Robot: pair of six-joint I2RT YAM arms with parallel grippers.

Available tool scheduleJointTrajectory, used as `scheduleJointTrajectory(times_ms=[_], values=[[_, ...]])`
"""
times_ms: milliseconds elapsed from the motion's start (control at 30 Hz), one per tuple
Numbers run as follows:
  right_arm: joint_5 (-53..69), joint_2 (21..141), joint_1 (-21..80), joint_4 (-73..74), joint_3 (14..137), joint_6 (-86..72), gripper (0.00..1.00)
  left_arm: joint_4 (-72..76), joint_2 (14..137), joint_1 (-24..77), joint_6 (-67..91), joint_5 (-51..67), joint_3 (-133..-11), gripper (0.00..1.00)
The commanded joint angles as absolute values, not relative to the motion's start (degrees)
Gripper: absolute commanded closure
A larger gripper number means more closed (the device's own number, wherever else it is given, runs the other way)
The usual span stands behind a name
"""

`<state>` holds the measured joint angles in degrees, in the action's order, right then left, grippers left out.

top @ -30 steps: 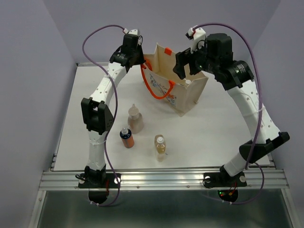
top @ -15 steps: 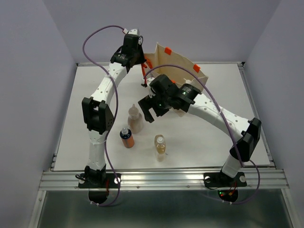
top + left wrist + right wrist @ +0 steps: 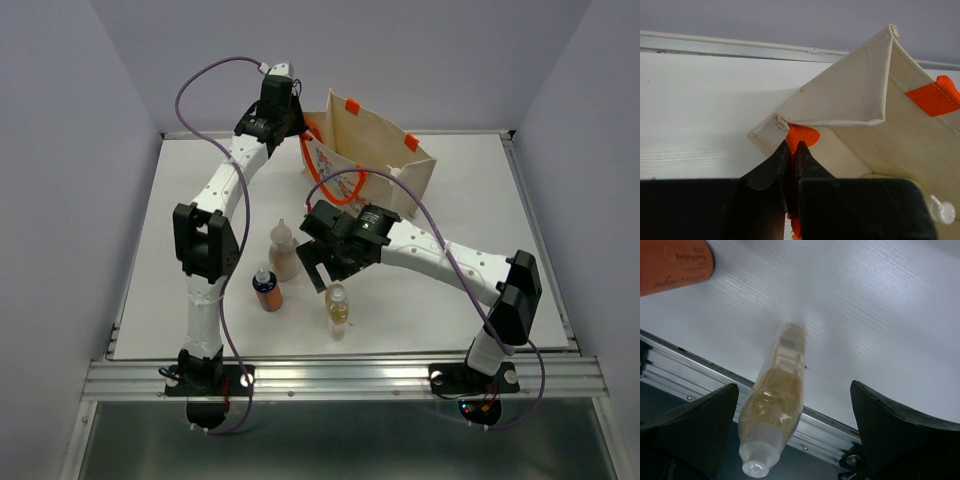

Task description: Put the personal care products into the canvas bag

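Note:
My right gripper is open, and the amber bottle's upper body is still beyond its fingertips, off-centre. It needs to go down next and move gently to the left in its wrist view, around the bottle.
The canvas bag stands at the back of the table, its mouth open upward. My left gripper is shut on its orange handle, at the bag's left corner. My right gripper hangs open just above the clear amber bottle. In the right wrist view that bottle stands between the wide-spread fingers, nearer the left one and touching neither. The peach-pink bottle and the orange-brown bottle stand upright to the left. The orange-brown bottle also shows in the right wrist view.
The aluminium rail of the table's near edge runs just in front of the amber bottle. The right arm's forearm stretches across the table in front of the bag. A small whitish cap shows inside the bag.
My right arm has swung from above the bag down and forward to the amber bottle, still open. The left gripper kept its hold on the handle; the bag's mouth has shifted.

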<state>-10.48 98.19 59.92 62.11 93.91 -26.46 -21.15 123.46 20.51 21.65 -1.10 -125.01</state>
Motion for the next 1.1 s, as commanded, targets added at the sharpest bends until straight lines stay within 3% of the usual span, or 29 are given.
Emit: scheduleJointTrajectory(times_ms=[0,567,767,867,933,1067], values=[[-12.0,96.1,60.5,66.0,93.4,-30.1,0.00,-18.8,118.7,20.0,21.4,-3.4,-123.3,1.00],[2.9,96.8,60.5,67.8,87.9,-33.7,0.01,-19.3,118.7,20.0,21.8,-4.3,-122.6,1.00],[3.6,98.1,60.5,64.3,86.5,-34.3,0.08,-19.3,118.1,20.6,21.7,-4.2,-122.6,1.00],[3.5,98.4,60.5,61.4,85.6,-34.5,0.22,-19.3,117.7,20.7,22.0,-4.1,-122.3,1.00],[2.4,98.3,60.5,60.2,85.2,-35.5,0.42,-19.2,117.1,20.7,22.2,-3.8,-121.7,1.00],[0.6,96.7,60.5,59.5,84.4,-35.6,0.69,-18.7,116.6,20.7,21.3,-4.9,-120.7,1.00]])
